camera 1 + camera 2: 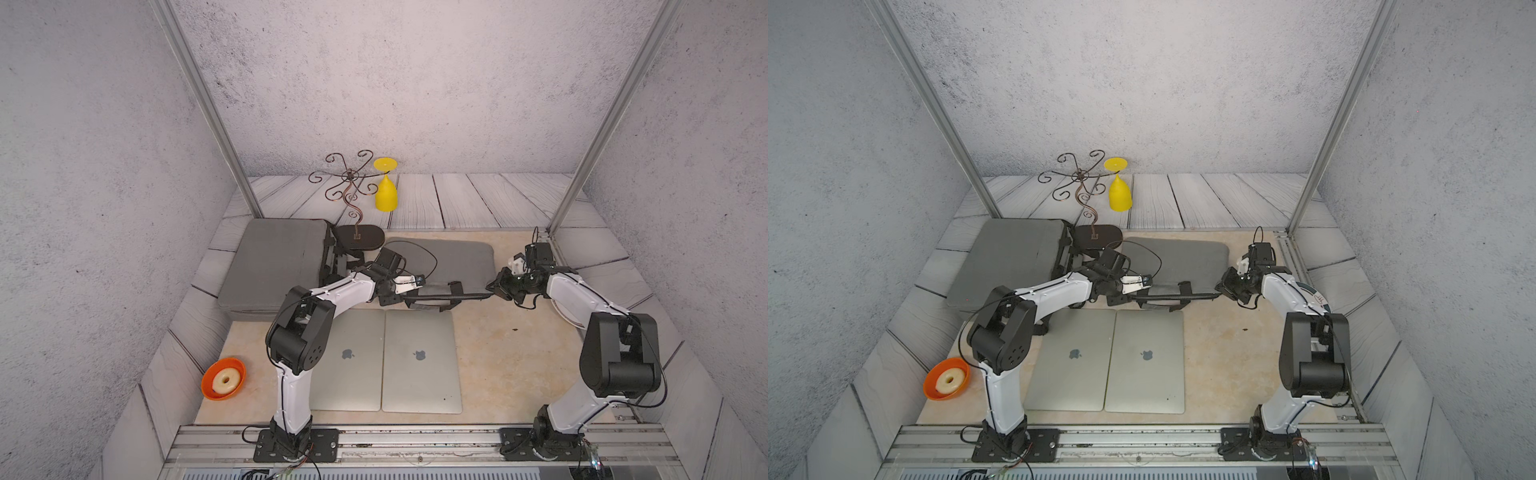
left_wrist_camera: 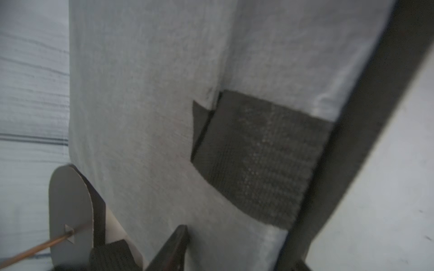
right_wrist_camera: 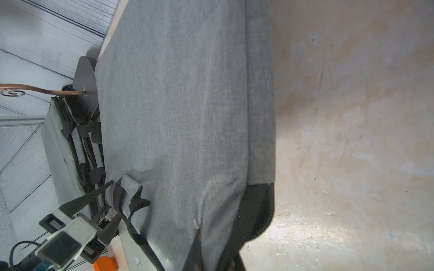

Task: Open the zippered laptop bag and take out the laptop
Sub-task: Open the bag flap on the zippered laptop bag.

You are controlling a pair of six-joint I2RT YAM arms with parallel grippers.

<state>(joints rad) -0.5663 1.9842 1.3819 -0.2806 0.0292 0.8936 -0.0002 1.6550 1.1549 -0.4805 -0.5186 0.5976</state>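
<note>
The bag's far corner [image 1: 488,247] lies outward of my right gripper. The right gripper moves outward toward it next and releases the bag's front corner it holds.
The grey laptop bag [image 1: 453,262] [image 1: 1183,262] lies mid-table, its dark zippered front edge [image 1: 449,296] lifted and stretched between my two grippers. My right gripper [image 1: 494,291] [image 3: 216,253] is shut on the bag's front right corner. My left gripper [image 1: 401,297] [image 3: 116,199] is at the left end of that edge, with its fingers [image 2: 173,246] apart astride the fabric beside a black handle strap [image 2: 258,159]. Two closed silver laptops [image 1: 353,357] [image 1: 422,361] lie side by side in front of the bag. The bag's inside is hidden.
A stack of similar grey bags [image 1: 274,262] lies at the back left. The black base of a curly metal stand [image 1: 359,237] sits between the bags. A yellow glass [image 1: 386,195] hangs upside down from the stand. An orange bowl [image 1: 223,378] with a ring-shaped donut is front left.
</note>
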